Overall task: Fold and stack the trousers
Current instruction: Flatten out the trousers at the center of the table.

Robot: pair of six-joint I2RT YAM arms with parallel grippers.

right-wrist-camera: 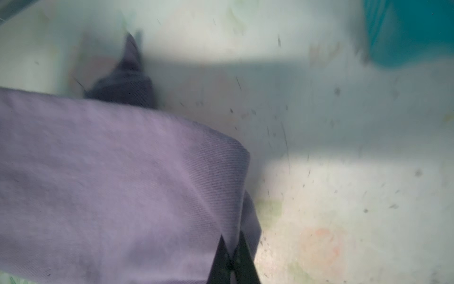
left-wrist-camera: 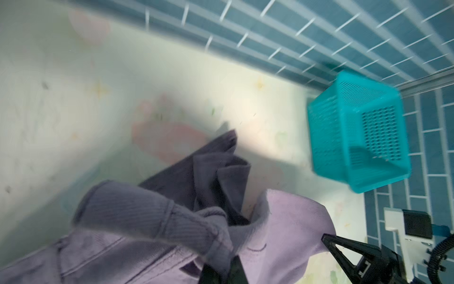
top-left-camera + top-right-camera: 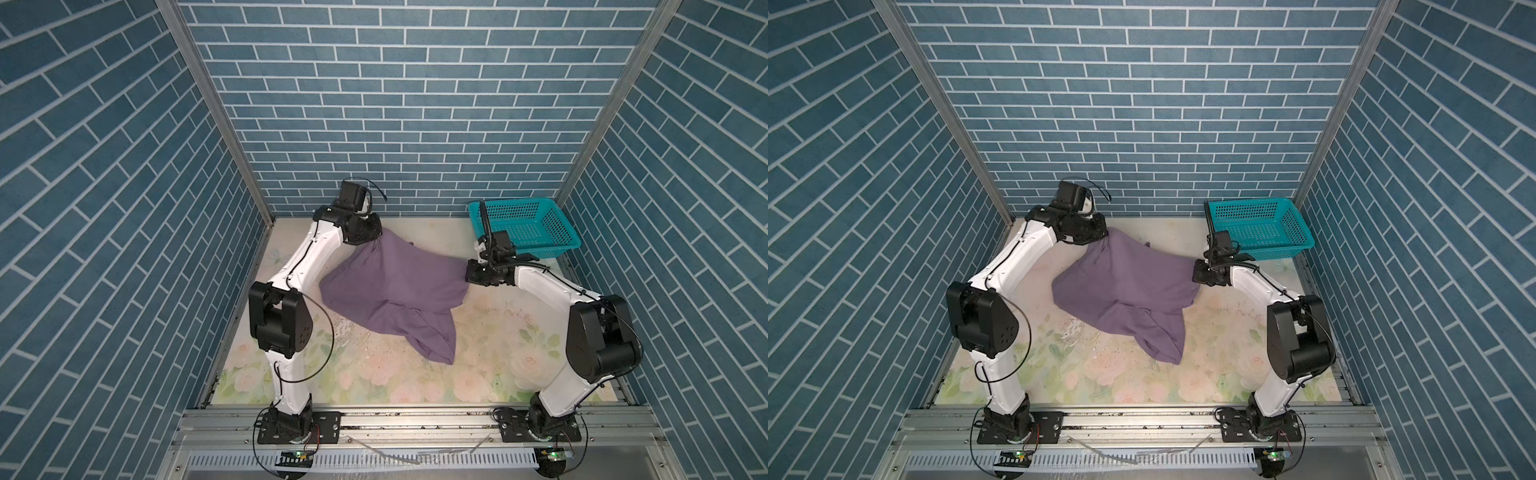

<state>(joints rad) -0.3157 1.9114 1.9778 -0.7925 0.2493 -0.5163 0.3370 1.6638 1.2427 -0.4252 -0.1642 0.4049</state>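
My right gripper draws back toward the trailing fold [image 3: 436,347] of the trousers, nearer my base than it, next. Then it releases the opposite edge, because the trousers [image 3: 395,291] hang bunched.
The purple trousers [image 3: 395,291] [image 3: 1125,286] hang bunched between my two grippers above the floral table, with one leg end trailing down toward the front. At the back left, my left gripper [image 3: 375,240] [image 3: 1105,237] is shut on the trousers' far corner. The left wrist view shows its jaws [image 2: 224,266] pinching ribbed fabric of the trousers [image 2: 282,228]. To the right, my right gripper [image 3: 467,272] [image 3: 1196,272] is shut on the opposite edge. In the right wrist view its jaws [image 1: 232,239] are closed on a fold of the trousers [image 1: 110,172].
A teal mesh basket [image 3: 511,203] [image 3: 1250,202] [image 2: 356,137] stands in the back right corner, just behind the right wrist. Blue brick-pattern walls enclose three sides. The floral table surface [image 3: 374,374] lies in front of the trousers.
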